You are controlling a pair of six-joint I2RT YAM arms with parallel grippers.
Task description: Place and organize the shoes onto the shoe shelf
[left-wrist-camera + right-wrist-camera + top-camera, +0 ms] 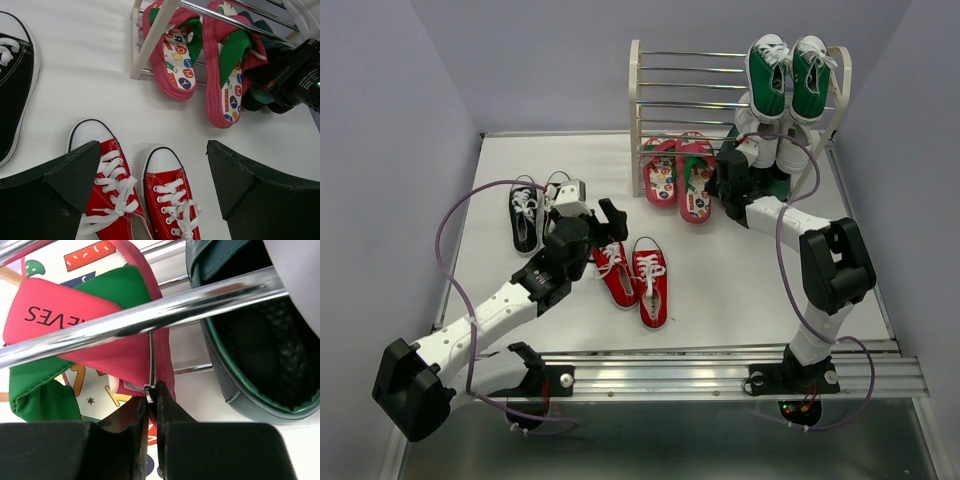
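Note:
My right gripper should next push the held flip-flop outward, deeper onto the shoe shelf's lowest level, and let go of it, because the flip-flop's heel sticks out farther than its mate's.
The shoe shelf (638, 110) stands at the back. The pink-red flip-flops (661, 172) lie side by side on its lowest tier at the left, their heels sticking out toward me. My right gripper (723, 187) is shut on the right flip-flop (115, 355) at its pink edge, under a silver rod (150, 315). My left gripper (603, 232) is open and hovers over the toes of the red sneakers (642, 280), which lie on the table; they also show in the left wrist view (170, 195). The black sneakers (524, 214) lie at the left.
Green sneakers (786, 75) sit on the shelf's top right, with white sneakers (760, 135) a tier below. A dark green shoe (260, 355) lies under the rods right of the held flip-flop. The table's metal rail (720, 375) runs along the near edge.

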